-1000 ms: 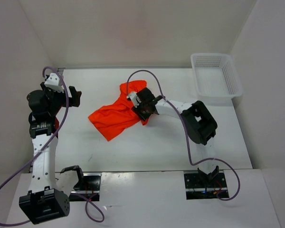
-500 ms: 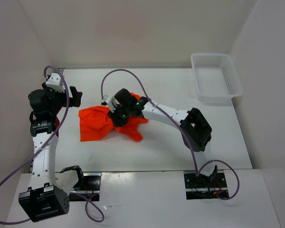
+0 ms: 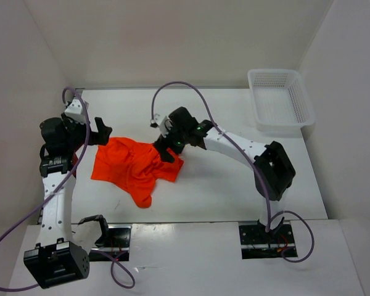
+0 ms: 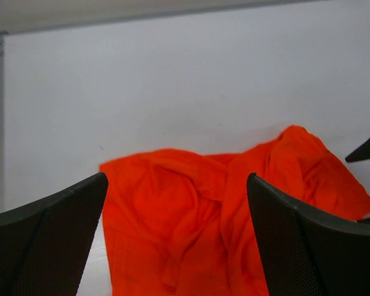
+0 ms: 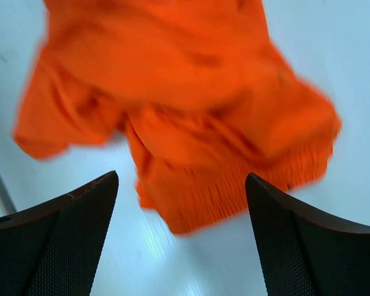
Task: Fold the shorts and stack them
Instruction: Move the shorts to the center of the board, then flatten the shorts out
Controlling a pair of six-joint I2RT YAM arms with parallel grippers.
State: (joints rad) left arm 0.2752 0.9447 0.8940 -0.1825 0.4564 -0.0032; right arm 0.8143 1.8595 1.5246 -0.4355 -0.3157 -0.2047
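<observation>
My right gripper should move down next with open fingers onto the ribbed waistband's jutting corner [image 3: 179, 164] [image 5: 186, 211], because that corner sticks out from the heap between them.
The shorts [image 3: 132, 168] are a crumpled heap of orange-red cloth on the white table, left of centre. My right gripper [image 3: 167, 150] hovers over their right edge, open, with nothing between its fingers. In the right wrist view the shorts [image 5: 185, 92] lie just beyond the open gripper [image 5: 182, 176], their ribbed waistband nearest to it. My left gripper [image 3: 103, 132] hangs open high above the heap's upper left corner. From the left wrist the shorts [image 4: 197, 209] fill the space under the wide-open gripper [image 4: 176, 179], apart from its fingers.
A white mesh basket [image 3: 280, 102] stands at the table's far right corner. White walls close in the table on the left, back and right. The right arm's purple cable [image 3: 191, 89] loops above the table behind the shorts.
My right gripper dragged the shorts leftwards across the table, then opened and let them go. The cloth has dropped into a heap near the left gripper, which barely moved.
</observation>
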